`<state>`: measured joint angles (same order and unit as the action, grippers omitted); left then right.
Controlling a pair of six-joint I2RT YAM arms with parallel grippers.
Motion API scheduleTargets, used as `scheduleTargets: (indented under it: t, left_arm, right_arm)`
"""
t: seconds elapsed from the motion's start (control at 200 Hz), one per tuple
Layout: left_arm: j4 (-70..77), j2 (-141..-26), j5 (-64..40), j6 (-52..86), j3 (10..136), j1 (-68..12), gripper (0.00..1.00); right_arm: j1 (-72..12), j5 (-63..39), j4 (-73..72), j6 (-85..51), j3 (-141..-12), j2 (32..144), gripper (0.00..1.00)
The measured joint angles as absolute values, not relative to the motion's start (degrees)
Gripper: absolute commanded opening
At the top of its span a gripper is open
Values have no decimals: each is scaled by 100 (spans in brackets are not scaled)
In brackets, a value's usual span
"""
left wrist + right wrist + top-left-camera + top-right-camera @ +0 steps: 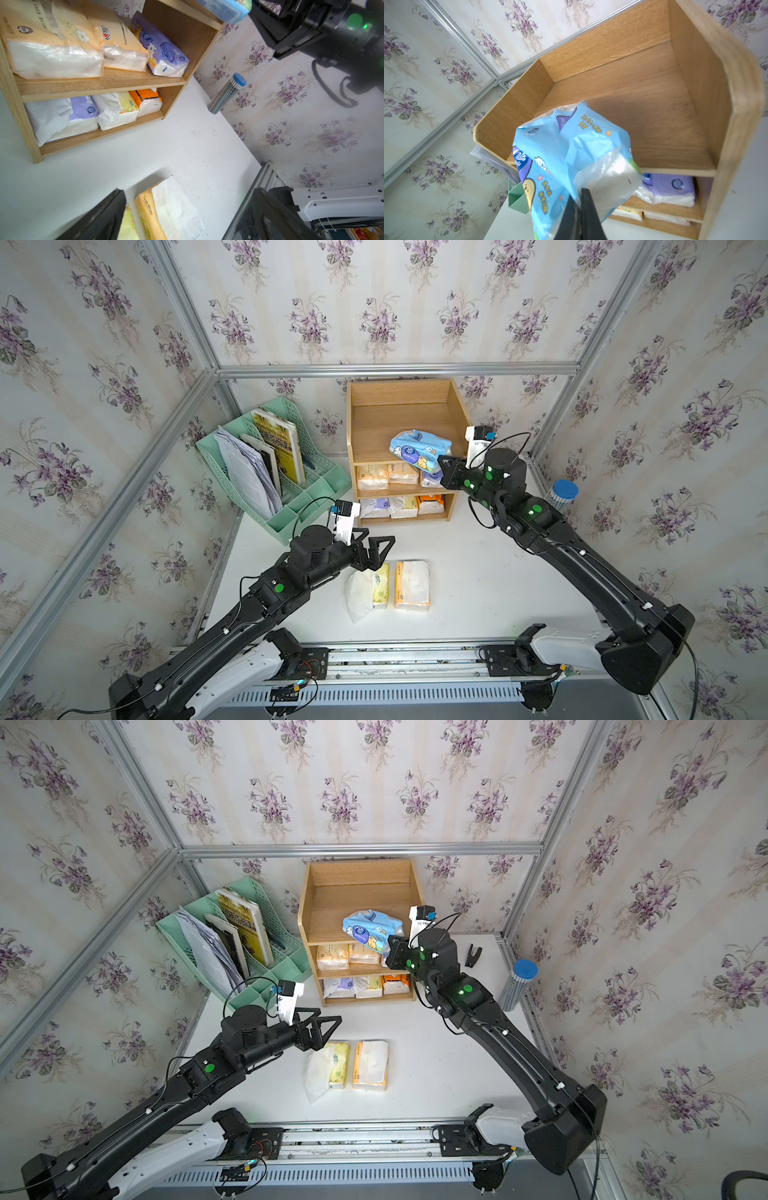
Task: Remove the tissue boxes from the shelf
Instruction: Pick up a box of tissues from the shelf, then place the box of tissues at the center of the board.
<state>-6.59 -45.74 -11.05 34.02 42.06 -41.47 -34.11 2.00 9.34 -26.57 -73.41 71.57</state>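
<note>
My right gripper moves back and down to the free tabletop [457, 561] beside the pale orange pack next and releases the wrapper.
The wooden shelf [399, 414] stands at the back of the table. My right gripper [579, 195] is shut on the wrapper of a light blue tissue pack [419, 448], which tilts over the front edge of the bare top tier. The middle tier holds two pale orange packs [372, 477] and a purple one [164, 49]. On the bottom tier lie purple, yellow and bright orange packs [430, 504]. A yellow pack [381, 585] and a pale orange pack [412, 585] lie on the table. My left gripper [380, 549] hovers open well above the yellow one, holding nothing.
A mint green file rack [316, 489] with papers and a yellow book stands left of the shelf. At the right wall there is a ribbed cylinder with a blue cap [562, 494]. A small black object [473, 955] lies right of the shelf. Aluminium frame rails border the table.
</note>
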Motion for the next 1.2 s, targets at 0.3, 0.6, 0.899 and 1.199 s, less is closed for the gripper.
scheduleTargets:
  t: [0.3, 0.6, 0.899, 1.199]
  left_arm:
    - [-685, -4104, -587, 3404, 4073, -4248, 99]
    - [-1024, -3994, -314, 3334, 4095, -4268, 99]
    - [-1020, -4160, -231, 3269, 3953, -4270, 99]
    - [-1070, -4246, -174, 3227, 3874, -4278, 99]
  right_arm:
    - [-3605, -226, 926, -2683, -5988, 5789, 0]
    - [-3787, 34, 1260, -2856, -4473, 4794, 0]
    - [-3787, 945, 1535, -3326, -3017, 4525, 0]
    - [-3787, 1629, 1706, -3881, -2185, 4080, 6]
